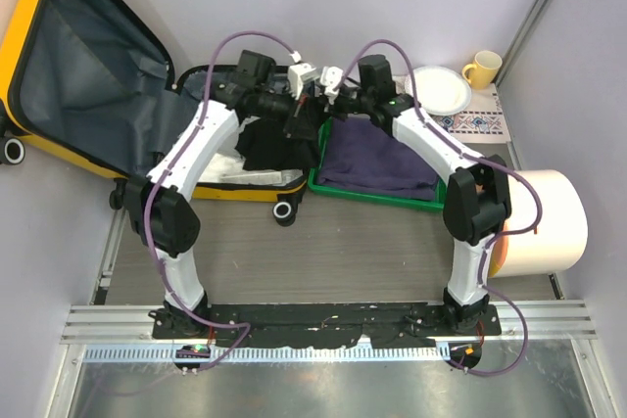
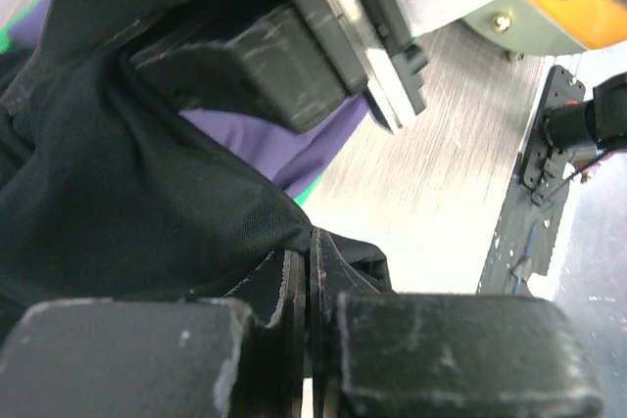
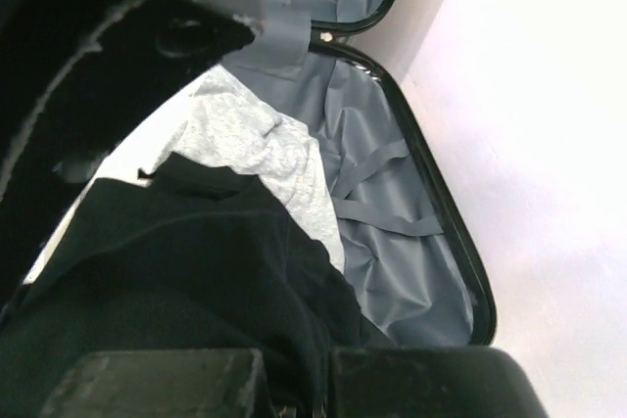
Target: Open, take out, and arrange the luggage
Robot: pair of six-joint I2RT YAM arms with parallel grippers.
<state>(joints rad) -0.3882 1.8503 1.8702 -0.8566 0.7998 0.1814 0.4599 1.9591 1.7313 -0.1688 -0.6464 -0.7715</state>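
My right gripper is above the suitcase's right edge, and the tray's purple garment (image 1: pixel 404 159) is to its right in the top view, so I should draw the black garment (image 1: pixel 274 149) there, lower and release it.
The luggage (image 1: pixel 59 17), a yellow suitcase, lies open at the back left, its grey-lined lid (image 3: pixel 392 193) folded back. A black garment (image 1: pixel 274 149) hangs over the suitcase's right edge, between the case and the tray. My left gripper (image 1: pixel 297 122) is shut on a fold of this black garment (image 2: pixel 147 212), fingertips pressed together (image 2: pixel 312 242). My right gripper (image 1: pixel 331 105) faces it closely and is shut on the same black garment (image 3: pixel 176 271), with its tips buried in the cloth (image 3: pixel 315 379). A light grey garment (image 3: pixel 255 144) lies inside the case beneath.
A green tray (image 1: pixel 323 181) holding a purple garment (image 1: pixel 377 163) sits right of the suitcase. A white plate (image 1: pixel 438 90) and yellow mug (image 1: pixel 482 68) stand at the back right. A large cream cylinder (image 1: pixel 544 222) lies by the right arm. Walls close in all round.
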